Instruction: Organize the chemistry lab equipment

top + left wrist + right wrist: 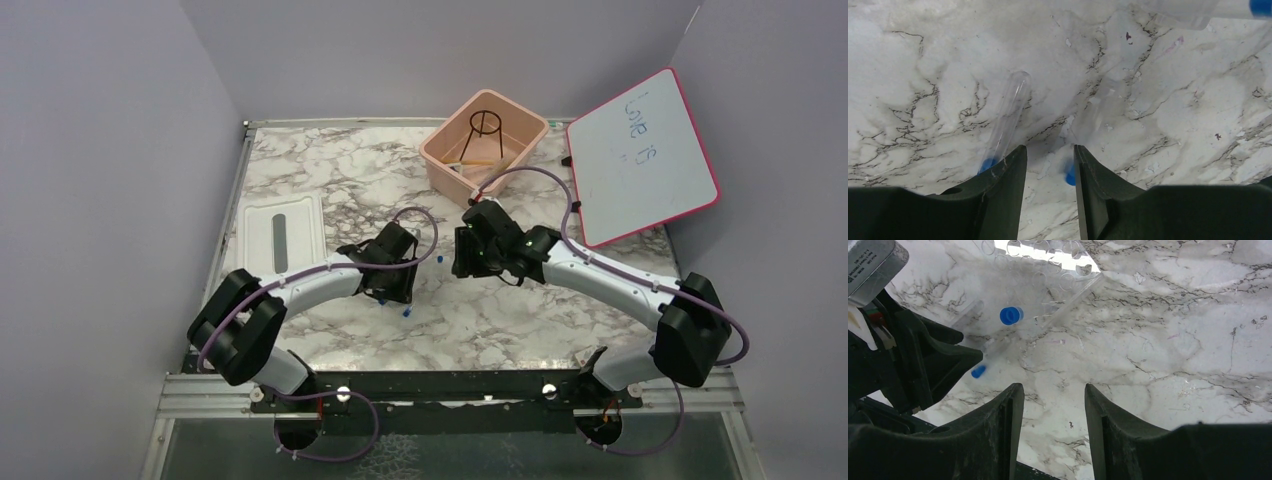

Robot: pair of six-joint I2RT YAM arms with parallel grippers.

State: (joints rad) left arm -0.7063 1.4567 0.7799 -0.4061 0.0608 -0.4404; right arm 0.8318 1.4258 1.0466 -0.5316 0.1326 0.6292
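Note:
My right gripper draws back and lowers its fingers around the thin clear tube next, since the tube lies below and back of it, blurred as it rolls loose.
Two clear test tubes with blue caps lie on the marble table. One tube (pixel 1007 117) lies just outside my left gripper's (pixel 1049 147) left finger. The blurred other tube (pixel 1091 117) has its cap at the right finger's inner edge. Bare marble shows in the narrow gap between the jaws, so the gripper is open. Their blue tips (pixel 405 313) show below the left gripper (pixel 398 285). My right gripper (pixel 1054 386) (pixel 462 255) is open over bare marble, facing the left one. A capped tube (pixel 1010 315) and a clear rack (pixel 1048 260) lie ahead. The black tripod (pixel 486 122) stands in the pink bin (pixel 444 161).
A white lid (pixel 283 232) lies at the table's left side. The pink-framed whiteboard (pixel 640 155) leans at the back right. The left gripper body (pixel 923 355) fills the left of the right wrist view, close to the right gripper.

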